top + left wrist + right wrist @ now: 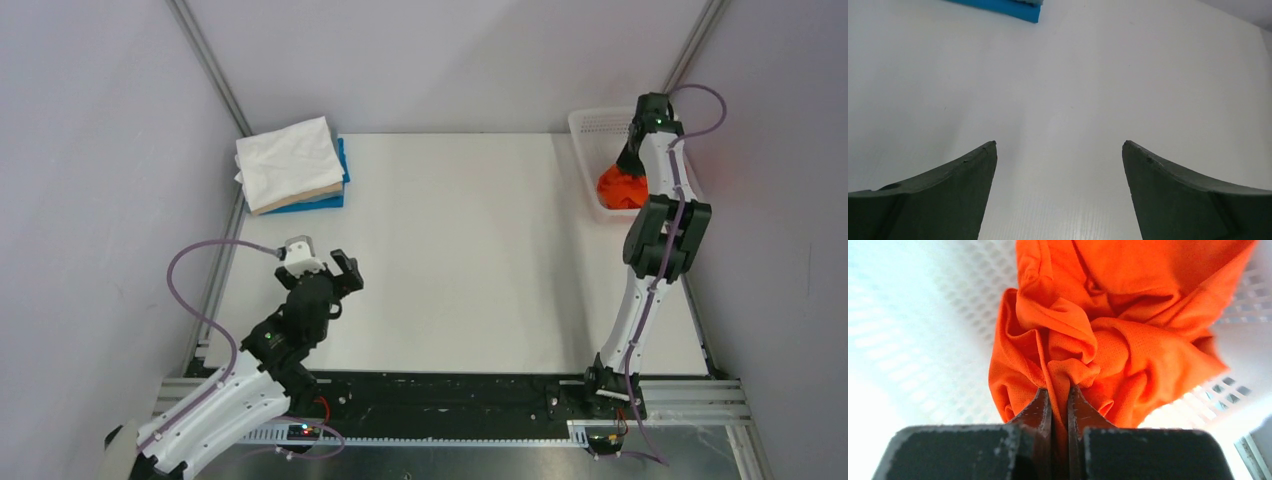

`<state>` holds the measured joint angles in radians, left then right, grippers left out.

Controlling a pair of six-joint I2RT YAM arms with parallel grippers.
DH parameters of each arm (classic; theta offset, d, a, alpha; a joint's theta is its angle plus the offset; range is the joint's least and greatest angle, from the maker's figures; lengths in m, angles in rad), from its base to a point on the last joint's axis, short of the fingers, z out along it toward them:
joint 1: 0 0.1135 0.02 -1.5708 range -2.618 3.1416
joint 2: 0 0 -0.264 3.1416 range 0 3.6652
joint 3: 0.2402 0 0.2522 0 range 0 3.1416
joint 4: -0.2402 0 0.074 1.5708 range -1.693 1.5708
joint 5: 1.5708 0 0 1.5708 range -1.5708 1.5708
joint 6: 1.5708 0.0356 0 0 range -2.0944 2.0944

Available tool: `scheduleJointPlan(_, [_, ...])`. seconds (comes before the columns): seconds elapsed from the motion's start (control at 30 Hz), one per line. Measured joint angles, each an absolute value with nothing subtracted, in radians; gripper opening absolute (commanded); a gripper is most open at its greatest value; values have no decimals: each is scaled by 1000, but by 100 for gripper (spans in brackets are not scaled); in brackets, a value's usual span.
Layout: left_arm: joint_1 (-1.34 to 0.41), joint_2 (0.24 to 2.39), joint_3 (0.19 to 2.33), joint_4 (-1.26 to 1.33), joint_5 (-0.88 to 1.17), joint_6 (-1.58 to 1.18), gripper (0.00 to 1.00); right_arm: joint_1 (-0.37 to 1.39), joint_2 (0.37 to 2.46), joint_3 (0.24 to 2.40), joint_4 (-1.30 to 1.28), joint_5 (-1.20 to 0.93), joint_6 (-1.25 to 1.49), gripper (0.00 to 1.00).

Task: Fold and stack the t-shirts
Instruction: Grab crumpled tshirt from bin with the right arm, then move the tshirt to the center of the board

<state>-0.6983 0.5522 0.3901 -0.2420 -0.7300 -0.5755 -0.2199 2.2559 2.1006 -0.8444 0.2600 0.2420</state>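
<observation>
My right gripper will next move up from the basket (592, 128), then toward the pile and down over the middle of the table, and let go of the orange t-shirt, because that part of the table is bare.
A crumpled bright orange t-shirt (622, 187) hangs over the white mesh basket (592, 128) at the table's far right. My right gripper (1059, 390) is shut on a fold of the orange t-shirt (1108, 340) and holds it bunched above the basket floor. A pile of folded shirts (290, 164), white on top, beige under it and blue at the bottom, lies at the far left. Its blue edge (1005, 7) shows at the top of the left wrist view. My left gripper (1059, 145) is open and empty above the bare white table, near the front left.
The white table (460, 250) spans the space between the pile and the basket. Grey walls with metal struts close in the back and sides. The black base rail runs along the near edge.
</observation>
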Motion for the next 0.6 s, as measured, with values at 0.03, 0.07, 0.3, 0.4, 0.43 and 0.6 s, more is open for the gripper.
scheduleJointPlan(0.03, [-698, 536, 385, -242, -729, -576, 98, -216, 2226, 2101, -840, 245, 239, 0])
scheduleJointPlan(0.07, [-698, 517, 381, -242, -726, -576, 98, -211, 2194, 2102, -836, 235, 233, 0])
scheduleJointPlan(0.3, [-698, 398, 349, -241, -684, -585, 98, -57, 1832, 2158, -771, 171, 171, 0])
scheduleJointPlan(0.4, [-698, 369, 336, -242, -659, -591, 98, 78, 1662, 2167, -716, 127, 155, 0])
scheduleJointPlan(0.43, [-698, 363, 334, -242, -653, -595, 98, 132, 1605, 2156, -686, 107, 152, 0])
scheduleJointPlan(0.6, [-698, 340, 324, -249, -624, -609, 98, 311, 1389, 2031, -568, -14, 148, 1])
